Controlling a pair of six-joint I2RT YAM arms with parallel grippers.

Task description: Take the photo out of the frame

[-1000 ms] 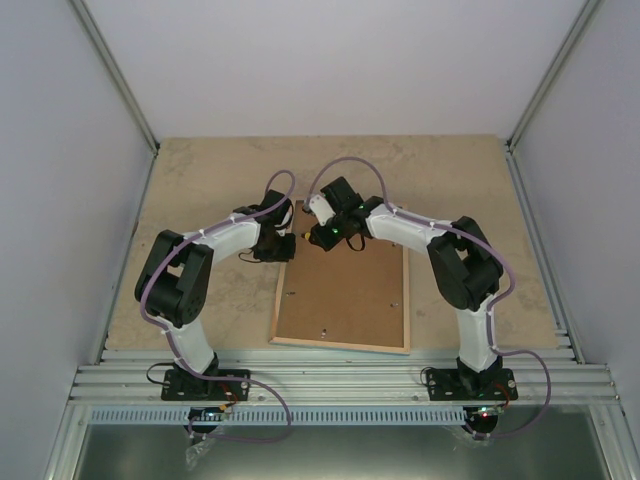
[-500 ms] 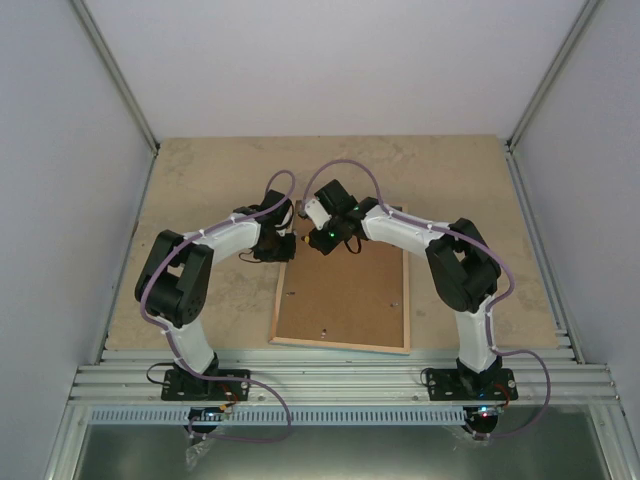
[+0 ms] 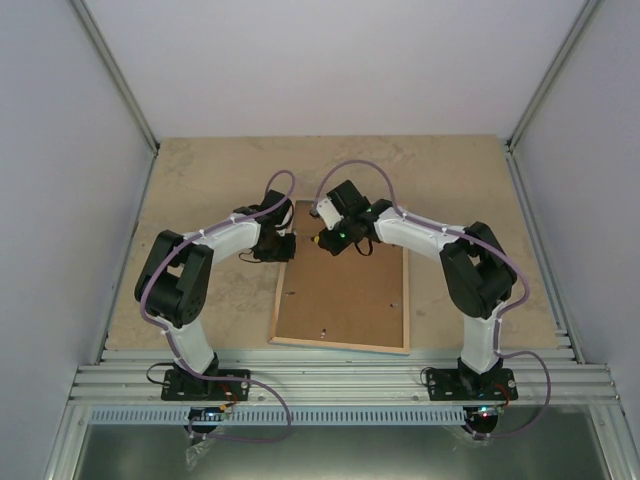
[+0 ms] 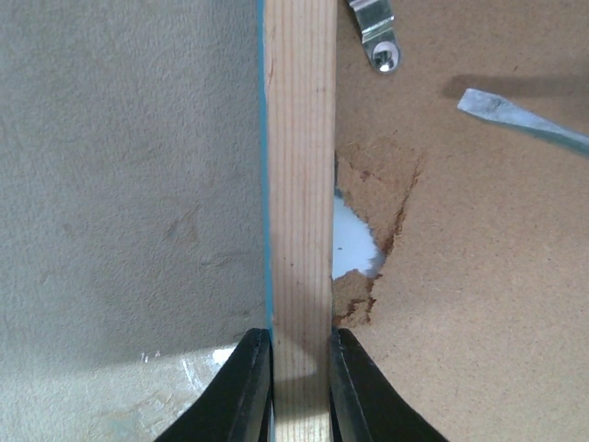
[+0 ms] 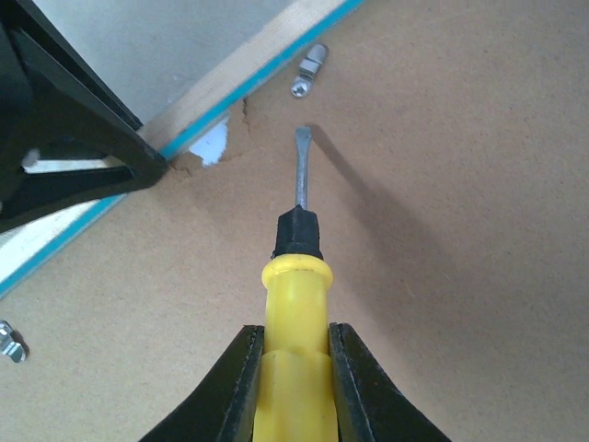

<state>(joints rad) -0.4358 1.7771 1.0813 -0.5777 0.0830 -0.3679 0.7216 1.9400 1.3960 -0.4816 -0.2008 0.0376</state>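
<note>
My left gripper should swing the rail back and to the left in the top view and release it, as bare tabletop lies on that side of the gripper.
The frame [image 3: 340,345] lies face down on the table, its brown fibreboard back panel [image 3: 345,295] facing up. The photo is hidden under that panel. My left gripper [image 4: 301,387] is shut on the frame's pale wooden left rail [image 4: 299,184], close to the far corner. My right gripper [image 5: 293,387] is shut on the handle of a yellow screwdriver [image 5: 294,304]. Its flat blade [image 5: 301,166] hangs just above the panel, pointing at a metal clip [image 5: 310,69]. A torn spot [image 4: 354,244] in the panel beside the rail shows white underneath.
A second metal clip [image 5: 9,339] sits further along the same rail. Small fittings [image 3: 323,331] dot the panel near its front edge. Grey walls [image 3: 60,200] enclose the beige table [image 3: 200,180] on three sides, with aluminium rails [image 3: 340,380] along the near edge.
My right arm swung a little left with the screwdriver, then back to the right. The left arm and the frame have stayed put.
</note>
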